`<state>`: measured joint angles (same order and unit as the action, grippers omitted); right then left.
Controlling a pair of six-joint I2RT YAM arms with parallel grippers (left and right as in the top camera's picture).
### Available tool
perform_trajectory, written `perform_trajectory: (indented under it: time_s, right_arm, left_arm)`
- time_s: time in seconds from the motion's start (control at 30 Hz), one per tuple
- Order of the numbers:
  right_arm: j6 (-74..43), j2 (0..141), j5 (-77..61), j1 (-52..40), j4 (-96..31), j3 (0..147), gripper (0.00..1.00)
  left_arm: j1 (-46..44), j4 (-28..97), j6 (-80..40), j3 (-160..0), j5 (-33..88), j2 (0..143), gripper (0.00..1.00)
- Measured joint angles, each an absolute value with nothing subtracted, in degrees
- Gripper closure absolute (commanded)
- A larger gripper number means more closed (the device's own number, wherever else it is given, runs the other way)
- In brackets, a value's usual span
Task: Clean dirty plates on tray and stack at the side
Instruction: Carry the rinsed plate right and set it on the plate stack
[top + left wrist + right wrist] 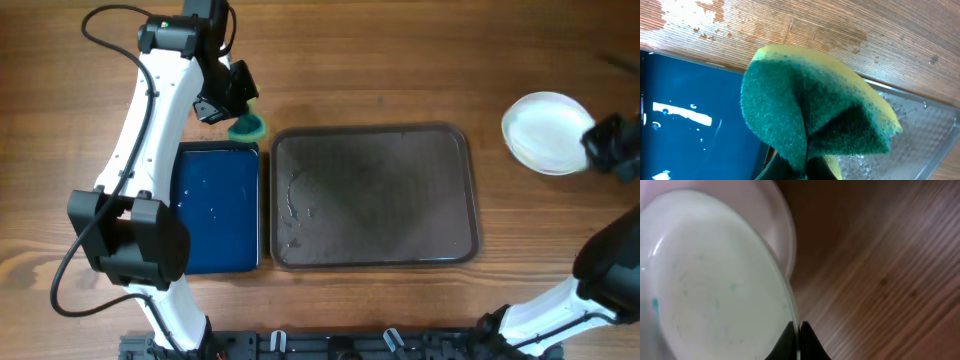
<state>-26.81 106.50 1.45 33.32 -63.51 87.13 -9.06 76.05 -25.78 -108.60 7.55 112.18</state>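
Next, my right gripper will lower the held white plate to rest on the second plate and open, since a second plate's rim (782, 227) shows beyond and under the held one.
The dark grey-brown tray (460, 190) lies mid-table with no plates on it, only water streaks near its left side. At the far right, my right gripper (605, 145) is shut on the rim of a white plate (545, 132). In the right wrist view the fingertips (798, 332) pinch that plate (710, 280), which carries faint teal specks. A second plate's rim (782, 227) shows just beyond and under it. My left gripper (238, 112) is shut on a green and yellow sponge (247, 127), folded between the jaws (815, 115), over the tray's far left corner (925, 127).
A dark blue basin (218, 208) holding water stands against the tray's left side (685, 100). Wet patches mark the wooden table (690, 15) behind the basin. Bare wood (890, 280) lies to the right of the plates.
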Motion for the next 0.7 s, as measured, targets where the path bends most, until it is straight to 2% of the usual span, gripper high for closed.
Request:
perform_trajectory:
  time_s: [0.2, 0.47, 0.5, 0.57, 0.7]
  right_arm:
    - [-28.29, 106.61, -1.13, 36.27, -52.21, 75.44, 0.96]
    - [-30.65, 106.61, -3.46, 36.32, -47.16, 74.48, 0.96]
    - [-30.70, 106.61, -3.46, 36.32, -46.68, 74.48, 0.92]
    - [-31.07, 106.61, -3.46, 36.32, -45.06, 74.43, 0.59]
    - [-31.48, 106.61, -4.10, 36.32, -43.53, 74.41, 0.57]
  left_arm:
    - [-8.99, 76.51, -25.78, -108.60, 7.09, 112.18, 0.96]
    - [-8.99, 77.93, -25.78, -108.60, 7.09, 112.18, 0.96]
    - [-8.99, 78.00, -25.78, -108.60, 7.09, 112.18, 0.96]
    - [-8.99, 78.00, -25.78, -108.60, 7.09, 112.18, 0.96]
    - [-8.99, 78.00, -25.78, -108.60, 7.09, 112.18, 0.96]
